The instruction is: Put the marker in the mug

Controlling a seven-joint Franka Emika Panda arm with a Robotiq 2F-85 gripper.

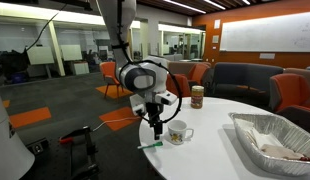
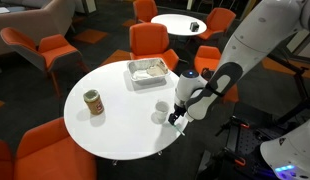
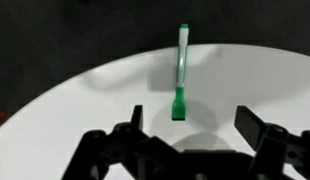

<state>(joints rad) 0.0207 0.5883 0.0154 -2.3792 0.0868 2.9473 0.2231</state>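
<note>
I should next lower my gripper to the green near end of the marker and close it there.
The green marker point(image 3: 181, 70) lies flat on the white round table, near its edge; it also shows in both exterior views point(image 1: 148, 146). The small white mug point(image 1: 178, 132) stands upright next to it, and shows in both exterior views too point(image 2: 161, 112). My gripper point(image 3: 192, 122) is open and empty. It hovers above the marker's near end, with one finger on each side and no contact. In both exterior views the gripper point(image 1: 155, 122) point(image 2: 178, 118) points down at the table edge beside the mug. The marker is visible in both exterior views.
A brown cylindrical jar point(image 1: 197, 96) point(image 2: 93, 103) stands further in on the table point(image 2: 105, 130). A foil tray point(image 1: 270, 140) point(image 2: 148, 72) with crumpled contents sits on the far side. Orange chairs point(image 2: 150, 42) surround the table.
</note>
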